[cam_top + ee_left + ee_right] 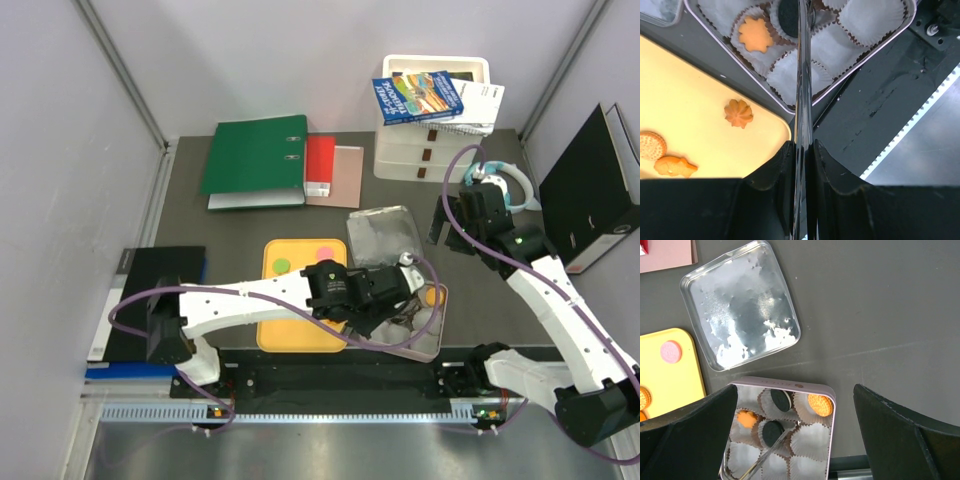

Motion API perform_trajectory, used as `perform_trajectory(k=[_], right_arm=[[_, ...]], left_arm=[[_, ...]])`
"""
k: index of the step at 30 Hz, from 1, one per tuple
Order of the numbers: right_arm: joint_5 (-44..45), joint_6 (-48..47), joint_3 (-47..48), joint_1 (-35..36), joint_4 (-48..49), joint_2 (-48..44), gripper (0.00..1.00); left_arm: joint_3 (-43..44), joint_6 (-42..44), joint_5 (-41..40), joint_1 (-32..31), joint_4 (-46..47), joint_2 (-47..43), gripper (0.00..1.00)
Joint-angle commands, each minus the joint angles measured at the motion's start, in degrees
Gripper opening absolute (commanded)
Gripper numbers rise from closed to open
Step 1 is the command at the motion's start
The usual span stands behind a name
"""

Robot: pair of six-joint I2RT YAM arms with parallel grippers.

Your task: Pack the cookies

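Bare tabletop past the yellow tray, left of my left gripper in the top view, has room, so I should lift, cross the tray, lower and release the tongs (802, 90).
An open tin (831, 396) lined with white paper cups holds two black cookies (781, 400) (771, 432), an orange round cookie (820, 405) and an orange flower cookie (746, 418). The yellow tray (290, 335) carries a pink cookie (670, 351), a green cookie (283, 265) and orange cookies (738, 113) (651, 145). My left gripper (803, 147) is shut on thin shiny metal tongs (802, 90). The tongs' tips (762, 455) reach the lower black cookie in the tin. My right gripper (795, 390) is open and empty, high above the tin's far edge.
The tin's silver lid (740, 305) lies behind the tin. A green binder (255, 160), a red book (320, 165) and white drawers (430, 130) stand at the back. A black binder (595, 190) is at the right, a black notebook (150, 290) at the left.
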Motion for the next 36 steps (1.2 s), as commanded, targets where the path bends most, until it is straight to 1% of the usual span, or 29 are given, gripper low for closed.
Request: perform_trajectory(k=[1, 7, 13, 14, 15, 17, 18, 19, 22, 23, 24, 25, 26, 28, 29, 31, 32, 34, 35, 36], right_arm=[[0.16, 0.61, 0.13, -0.55, 0.25, -1.63, 0.99], [0.08, 0.52, 0.13, -0.55, 0.6, -1.63, 0.99], [-0.01, 0.43, 0.21, -0.55, 0.86, -1.46, 0.99], [0.08, 0.35, 0.21, -0.55, 0.86, -1.46, 0.99], [0.16, 0.35, 0.3, -0.55, 0.86, -1.54, 0.99], [0.34, 0.26, 0.3, -0.55, 0.86, -1.54, 0.99], [0.34, 0.26, 0.3, -0.55, 0.78, -1.54, 0.99], [0.34, 0.26, 0.3, -0.55, 1.04, -1.46, 0.99], [0.16, 0.26, 0.04, -0.55, 1.91, -1.37, 0.99], [-0.1, 0.26, -0.14, -0.55, 2.09, -1.19, 0.99], [-0.19, 0.35, -0.31, -0.55, 2.35, -1.19, 0.99], [-0.27, 0.43, -0.57, -0.64, 2.62, -1.19, 0.99], [-0.8, 0.35, -1.01, -0.56, 3.23, -1.02, 0.99], [-1.94, 0.44, -1.19, -0.55, 3.59, -0.67, 0.99], [-2.21, 0.52, -1.02, -0.55, 3.67, -0.32, 0.99], [-3.08, 0.61, -1.28, -0.47, 3.85, -0.05, 0.99], [-3.44, 0.7, -1.45, -0.47, 3.94, -0.14, 0.99], [-4.05, 1.05, -1.89, -0.55, 4.2, -0.23, 0.99], [-4.23, 1.05, -2.07, -0.47, 4.29, -0.31, 0.99], [-4.4, 1.14, -2.16, -0.47, 4.38, -0.31, 0.99]], left_arm=[[4.45, 0.73, -3.85, -0.14, 3.55, -6.34, 0.1], [6.22, 1.0, -6.14, -0.14, 2.23, -7.49, 0.12], [2.19, -0.66, -7.8, -0.14, 1.8, -6.62, 0.12], [2.0, -1.63, -8.86, -0.14, 1.36, -6.27, 0.11], [2.09, -2.94, -12.52, -0.14, -0.3, -6.09, 0.12], [2.18, -5.67, -16.67, 0.21, -1.89, -6.09, 0.12], [2.35, -7.51, -20.43, 0.65, -3.46, -6.17, 0.12], [2.35, -8.57, -21.6, 1.35, -4.52, -6.52, 0.12], [1.48, -12.52, -24.85, 6.88, -8.21, -7.49, 0.11], [1.21, -13.75, -25.38, 11.33, -9.18, -7.58, 0.11], [0.6, -16.55, -25.83, 13.72, -10.41, -7.84, 0.11], [0.07, -17.62, -26.61, 16.18, -10.86, -8.63, 0.11], [-0.8, -18.41, -26.97, 20.65, -10.6, -9.33, 0.11], [-3.0, -20.09, -28.11, 24.8, -10.07, -10.91, 0.12], [-3.79, -20.09, -28.03, 29.17, -8.59, -11.36, 0.12], [-5.2, -19.48, -27.33, 33.85, -7.09, -11.97, 0.13], [-5.38, -19.91, -25.76, 38.66, -6.13, -11.97, 0.13], [-6.08, -21.14, -23.47, 43.26, -4.89, -11.28, 0.14], [-6.43, -21.15, -21.02, 47.46, -2.89, -11.01, 0.14], [-7.13, -20.89, -20.04, 49.15, -2.08, -10.14, 0.14]])
